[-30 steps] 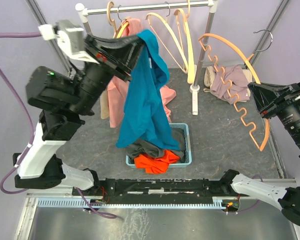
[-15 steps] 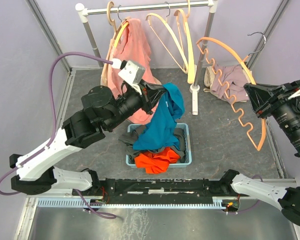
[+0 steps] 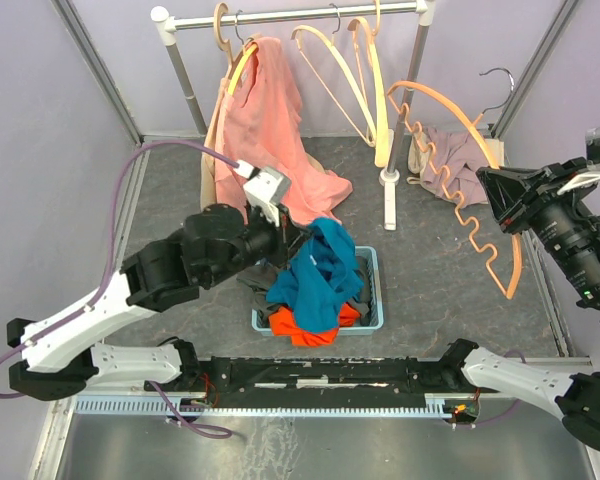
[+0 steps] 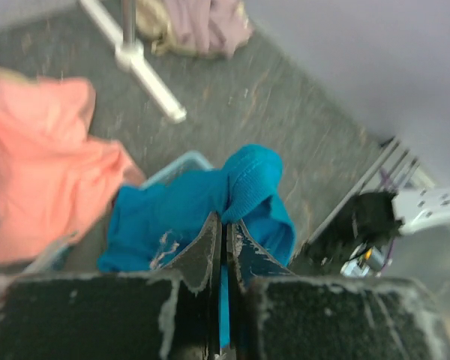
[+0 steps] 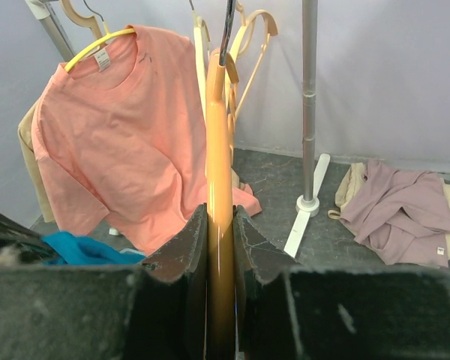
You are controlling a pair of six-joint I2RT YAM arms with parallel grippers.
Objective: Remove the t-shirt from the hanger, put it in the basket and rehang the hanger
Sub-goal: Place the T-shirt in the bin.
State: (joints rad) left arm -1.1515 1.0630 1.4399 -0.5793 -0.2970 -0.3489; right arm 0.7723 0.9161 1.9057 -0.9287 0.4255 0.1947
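The blue t-shirt (image 3: 320,272) is off the hanger. I will next lower my left gripper toward the light-blue basket's middle to release the fold onto the pile.
The blue t-shirt (image 3: 320,272) is off the hanger and droops in a bunch onto the pile in the light-blue basket (image 3: 376,298). My left gripper (image 3: 292,240) is shut on a fold of it, just above the basket's back left; the left wrist view shows the t-shirt (image 4: 180,217) pinched between the closed left gripper (image 4: 225,225) fingers. The bare wavy orange hanger (image 3: 458,190) hangs in the air at the right, with my right gripper (image 3: 494,196) shut on its arm. In the right wrist view the hanger (image 5: 219,142) runs straight up from the right gripper (image 5: 220,219).
A pink t-shirt (image 3: 270,130) hangs on a yellow hanger from the rack rail (image 3: 300,15), beside several empty hangers (image 3: 350,70). The rack's post and foot (image 3: 390,195) stand behind the basket. A mauve garment (image 3: 462,155) lies on the floor. Dark grey and orange clothing (image 3: 302,322) lies in the basket.
My left arm has swung down from high up, lowering the blue t-shirt onto the basket pile. The right gripper with the hanger has drifted slightly down and left.
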